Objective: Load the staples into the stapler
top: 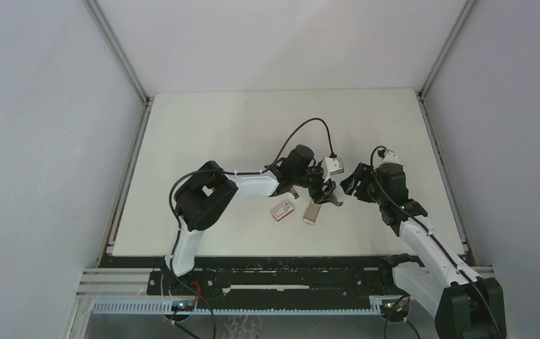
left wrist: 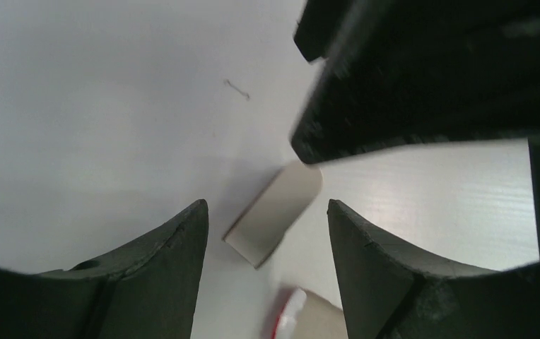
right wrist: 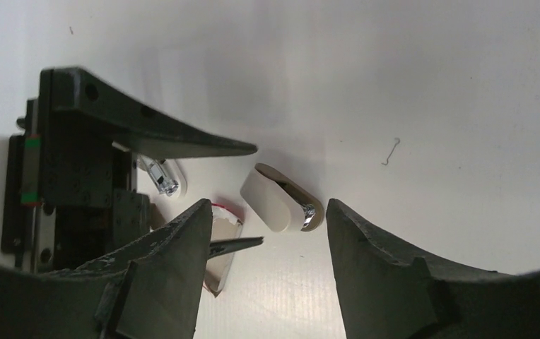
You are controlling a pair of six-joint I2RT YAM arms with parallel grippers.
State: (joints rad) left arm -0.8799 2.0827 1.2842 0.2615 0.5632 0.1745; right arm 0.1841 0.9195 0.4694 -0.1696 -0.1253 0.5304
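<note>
The stapler lies between my spread fingers, so next my left gripper needs to lower onto its square end by the box sleeve and close on its sides.
The white stapler (top: 312,212) lies flat on the table, a little right of the red-and-white box sleeve (top: 282,210). My left gripper (top: 326,194) hovers just above and behind it, open and empty. In the left wrist view the stapler (left wrist: 274,215) lies ahead, between the spread fingertips of the left gripper (left wrist: 267,205). My right gripper (top: 352,185) is open and empty to the stapler's right. In the right wrist view the stapler (right wrist: 281,199) shows a shiny metal end ahead of the right gripper (right wrist: 268,203). A grey-brown tray shows between the box sleeve and the stapler.
A single loose staple (right wrist: 391,150) lies on the table beyond the stapler. A small white piece with a shiny metal end (right wrist: 162,176) lies under the left gripper's finger (right wrist: 182,141). The box sleeve (right wrist: 225,236) sits beside the tray. The two grippers are close together.
</note>
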